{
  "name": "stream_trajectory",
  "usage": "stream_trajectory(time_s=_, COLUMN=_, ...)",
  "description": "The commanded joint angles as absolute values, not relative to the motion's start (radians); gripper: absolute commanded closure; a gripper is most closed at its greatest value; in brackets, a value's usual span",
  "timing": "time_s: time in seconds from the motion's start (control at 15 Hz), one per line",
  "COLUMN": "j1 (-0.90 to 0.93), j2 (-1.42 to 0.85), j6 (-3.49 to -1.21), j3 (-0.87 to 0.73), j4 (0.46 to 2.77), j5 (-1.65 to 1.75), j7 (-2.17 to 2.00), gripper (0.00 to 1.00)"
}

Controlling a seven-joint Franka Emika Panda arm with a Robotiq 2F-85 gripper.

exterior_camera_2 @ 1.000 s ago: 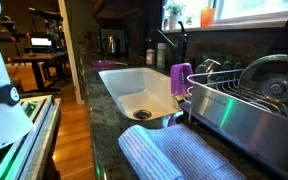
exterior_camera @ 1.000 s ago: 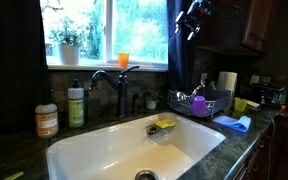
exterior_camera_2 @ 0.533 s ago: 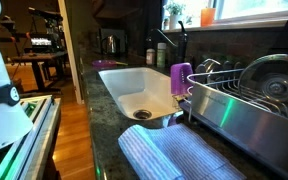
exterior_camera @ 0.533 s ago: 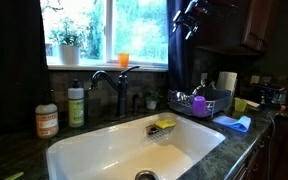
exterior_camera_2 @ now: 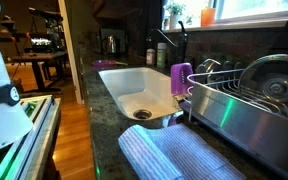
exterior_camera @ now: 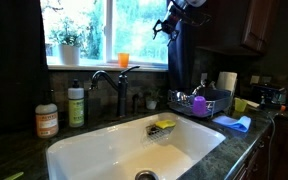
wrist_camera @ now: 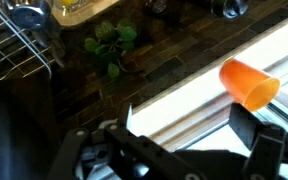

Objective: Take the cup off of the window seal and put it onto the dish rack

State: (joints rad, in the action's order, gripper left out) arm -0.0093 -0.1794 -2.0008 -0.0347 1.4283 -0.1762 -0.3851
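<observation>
The upper part of the orange cup (exterior_camera: pixel 123 60) is lower than my open gripper and off to one side, so I need to lower the gripper across the window next, until its fingers are on either side of it.
The orange cup (exterior_camera: pixel 123 60) stands upright on the window seal (exterior_camera: pixel 89 68); it also shows in an exterior view (exterior_camera_2: pixel 206 15) and in the wrist view (wrist_camera: pixel 249 83). My gripper (exterior_camera: pixel 168 24) hangs high in front of the window, to the right of the cup and apart from it. In the wrist view the gripper (wrist_camera: pixel 189 125) is open and empty over the bright ledge (wrist_camera: pixel 179 85), with the cup just beyond one finger. The wire dish rack (exterior_camera: pixel 206 106) sits on the counter beside the sink, and it shows in an exterior view (exterior_camera_2: pixel 246 104).
A white sink basin (exterior_camera: pixel 134 145) with a dark faucet (exterior_camera: pixel 119 85) lies below the window. A potted plant (exterior_camera: pixel 66 45) stands on the ledge. A purple cup (exterior_camera_2: pixel 181 78) stands by the rack. Soap bottles (exterior_camera: pixel 75 104) stand on the counter, and a blue cloth (exterior_camera_2: pixel 174 155) lies there.
My gripper has moved left along the top of the window, closer to the orange cup. The cup and the rack have not moved.
</observation>
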Motion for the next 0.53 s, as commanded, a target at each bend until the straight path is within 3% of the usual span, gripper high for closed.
stream_trajectory(time_s=0.0, j1=0.023, j2=-0.327, j6=-2.002, j3=-0.016, j4=1.275, j5=-0.156, j7=-0.439, gripper=0.00)
stream_trajectory(time_s=0.47, j1=0.014, j2=-0.323, j6=-2.044, j3=-0.005, j4=1.311, j5=-0.212, j7=-0.377, gripper=0.00)
